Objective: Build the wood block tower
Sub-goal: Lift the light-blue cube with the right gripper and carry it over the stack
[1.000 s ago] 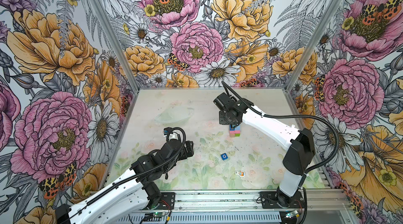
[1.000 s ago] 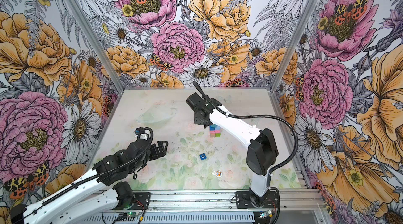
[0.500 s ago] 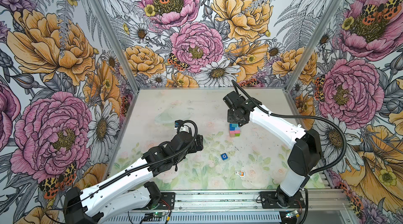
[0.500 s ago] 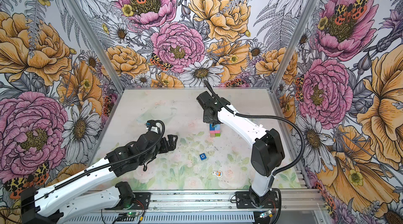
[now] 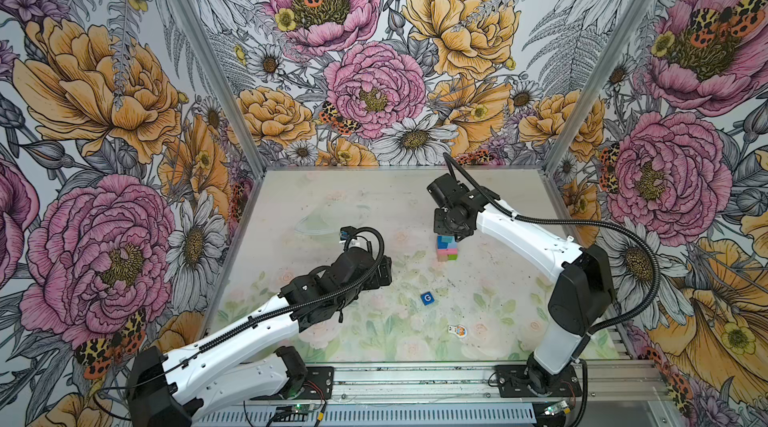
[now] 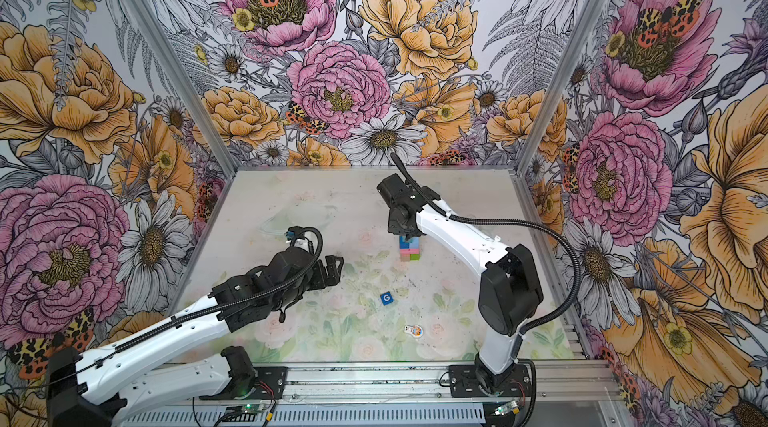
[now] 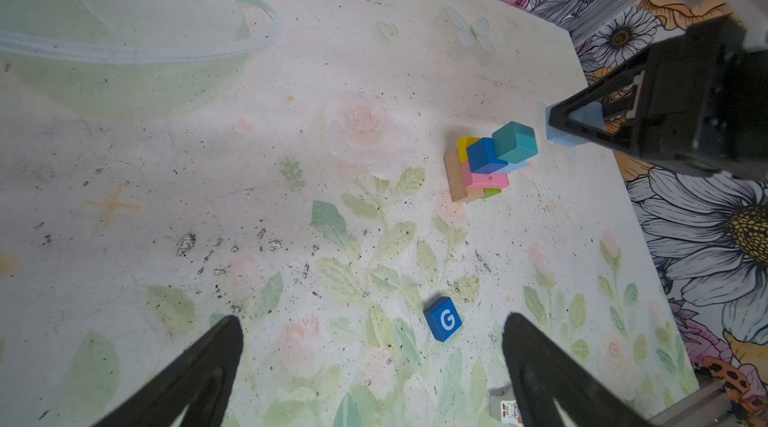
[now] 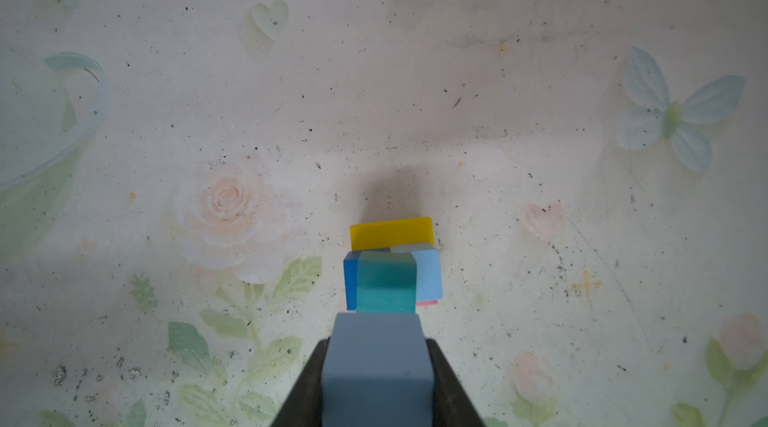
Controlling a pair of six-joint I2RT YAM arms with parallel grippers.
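Observation:
The right gripper comes down next until the light blue cube sits on the teal cube's top side [image 8: 386, 297], bare just below the gripper, and releases it.
The tower [image 5: 446, 248] [image 6: 409, 248] stands right of the table's middle: plain-wood, yellow, green and pink oblongs below, dark blue and light blue cubes above, a teal cube [image 7: 514, 141] [image 8: 386, 285] on top. My right gripper [image 8: 376, 346] [image 5: 451, 234] hangs just above the tower, shut on a light blue cube [image 8: 376, 362] [image 7: 582, 123]. A dark blue cube marked G [image 5: 427, 298] [image 6: 386, 298] [image 7: 443, 318] lies alone nearer the front. My left gripper [image 7: 372, 321] [image 6: 332, 267] is open, left of and above the G cube, holding nothing.
A flat white-and-orange cartoon figure piece [image 5: 457, 330] [image 6: 414, 330] lies near the front, right of the G cube. A clear bowl-like shape [image 7: 124, 51] sits on the mat at the back left. Flowered walls close the table on three sides.
My left arm has stretched out to the right, toward the table's middle and the G cube. My right gripper has shifted a little rightward, still holding the light blue cube above the tower.

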